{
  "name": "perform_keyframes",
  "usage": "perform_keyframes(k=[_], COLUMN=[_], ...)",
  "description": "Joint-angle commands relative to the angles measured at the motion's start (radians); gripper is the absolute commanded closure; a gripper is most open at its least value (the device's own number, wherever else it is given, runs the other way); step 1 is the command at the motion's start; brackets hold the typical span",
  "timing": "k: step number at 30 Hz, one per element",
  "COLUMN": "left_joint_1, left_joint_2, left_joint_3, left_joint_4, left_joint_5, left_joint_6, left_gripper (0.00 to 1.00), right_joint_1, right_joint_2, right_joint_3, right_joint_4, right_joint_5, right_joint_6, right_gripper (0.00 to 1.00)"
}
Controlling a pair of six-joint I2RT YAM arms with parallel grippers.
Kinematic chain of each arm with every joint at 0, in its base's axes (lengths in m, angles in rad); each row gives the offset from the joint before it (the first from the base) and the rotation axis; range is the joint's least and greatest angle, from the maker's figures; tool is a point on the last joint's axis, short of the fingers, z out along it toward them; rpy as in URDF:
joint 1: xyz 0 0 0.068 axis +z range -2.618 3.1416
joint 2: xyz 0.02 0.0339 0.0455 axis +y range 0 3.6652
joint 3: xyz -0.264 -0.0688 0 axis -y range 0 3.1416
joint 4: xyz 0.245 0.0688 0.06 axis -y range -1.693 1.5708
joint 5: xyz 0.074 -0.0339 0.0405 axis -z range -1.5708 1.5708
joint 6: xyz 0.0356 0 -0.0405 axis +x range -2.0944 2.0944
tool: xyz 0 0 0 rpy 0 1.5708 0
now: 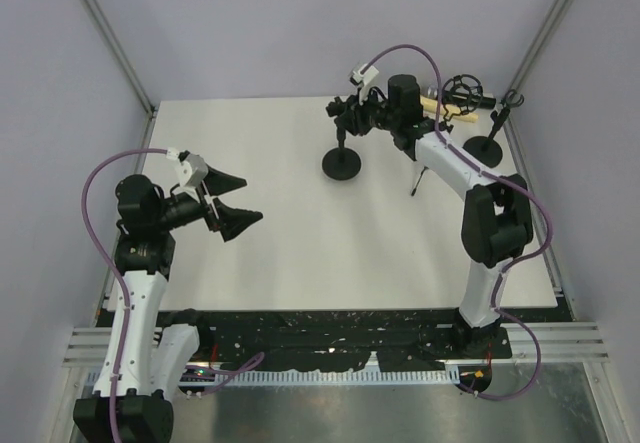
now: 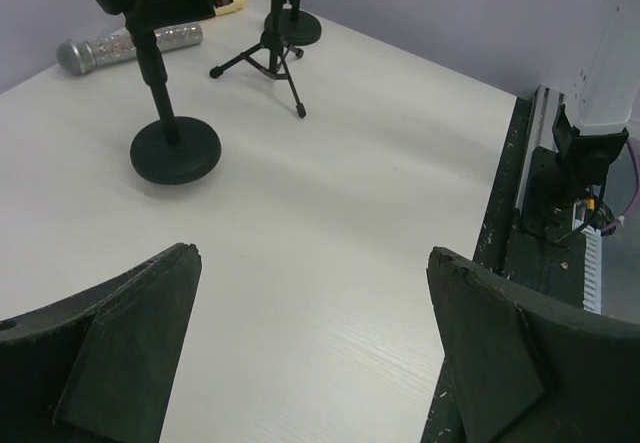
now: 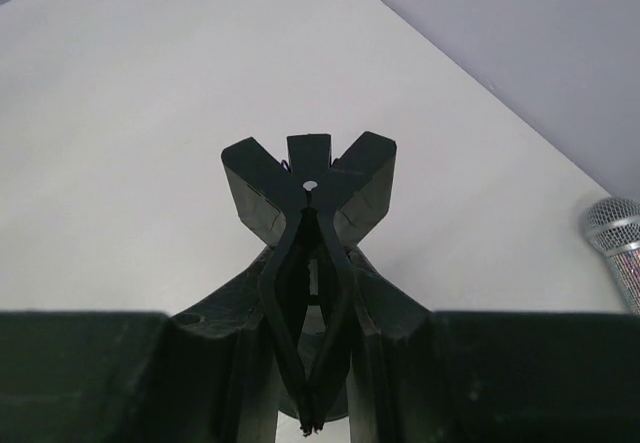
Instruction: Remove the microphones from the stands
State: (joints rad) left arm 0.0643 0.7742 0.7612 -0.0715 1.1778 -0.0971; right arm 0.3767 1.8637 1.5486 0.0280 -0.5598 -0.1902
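Next, the right gripper moves toward the bare tabletop beside the tripod and releases the clip point(image 3: 308, 178), since that spot lies to the gripper's right in the top view.
The silver glitter microphone point(image 2: 130, 45) lies flat on the table behind the stand; its head shows at the right edge of the right wrist view point(image 3: 615, 243). The black round-base stand point(image 1: 342, 164) stands upright at the table's far middle, also in the left wrist view point(image 2: 176, 153). My right gripper point(image 1: 362, 115) is shut on the stand's black spring clip point(image 3: 308, 178), squeezing its handles; the clip holds nothing. My left gripper point(image 1: 225, 203) is open and empty, hovering at the left and facing the stand; its fingers point(image 2: 120, 343) frame bare table.
A small black tripod point(image 2: 265, 58) stands beside the stand, under the right arm point(image 1: 420, 175). A second round-base stand point(image 1: 487, 148) and a black shock mount point(image 1: 463, 91) sit at the far right corner. A cream object point(image 1: 437, 110) lies there too.
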Motion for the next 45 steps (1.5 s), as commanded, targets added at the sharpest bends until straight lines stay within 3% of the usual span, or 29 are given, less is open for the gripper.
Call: perform_keyframes(k=[1,18,20,21,22,23,24,25,30,35,41,45], left_joint_1=[0.012,0.026,0.026,0.026,0.026,0.026,0.028,0.026,0.028,0.026,0.029,0.032], left_joint_2=[-0.012,-0.004,-0.007,-0.009,-0.009,-0.01,-0.012,-0.015,-0.021,-0.035,-0.07,-0.117], left_joint_3=[-0.008,-0.02,-0.022,-0.023,-0.022,-0.017,-0.014,-0.004,0.064,0.145,0.162,0.144], left_joint_4=[0.035,0.064,0.064,0.062,0.052,0.032,0.009,-0.014,-0.177,-0.381,-0.467,-0.495], left_joint_5=[-0.006,-0.012,-0.013,-0.018,-0.023,-0.036,-0.049,-0.061,-0.145,-0.305,-0.561,-0.647], left_joint_6=[-0.006,-0.03,-0.03,-0.029,-0.023,-0.01,0.006,0.034,0.172,0.304,0.333,0.335], left_gripper=[0.0,0.0,0.0,0.0,0.0,0.0,0.0,0.0,0.0,0.0,0.0,0.0], right_joint_1=[-0.039,-0.16,-0.16,-0.16,-0.16,-0.163,-0.167,-0.171,-0.179,-0.185,-0.185,-0.185], right_joint_2=[0.083,0.078,0.077,0.075,0.068,0.063,0.04,0.022,-0.182,-0.481,-1.008,-1.185], right_joint_3=[0.088,0.015,0.011,0.013,0.015,0.015,0.011,0.007,-0.036,-0.111,-0.433,-0.43], right_joint_4=[0.112,0.222,0.211,0.195,0.185,0.162,0.156,0.144,-0.005,-0.379,-0.378,-0.525], right_joint_5=[0.035,0.064,0.055,0.037,0.029,0.008,-0.003,-0.021,-0.043,-0.009,0.257,0.415], right_joint_6=[0.064,0.054,0.045,0.043,0.041,0.04,0.04,0.043,-0.011,-0.144,-0.112,-0.053], right_gripper=[0.85,0.84,0.66,0.39,0.28,0.06,0.01,0.05,0.05,0.05,0.05,0.05])
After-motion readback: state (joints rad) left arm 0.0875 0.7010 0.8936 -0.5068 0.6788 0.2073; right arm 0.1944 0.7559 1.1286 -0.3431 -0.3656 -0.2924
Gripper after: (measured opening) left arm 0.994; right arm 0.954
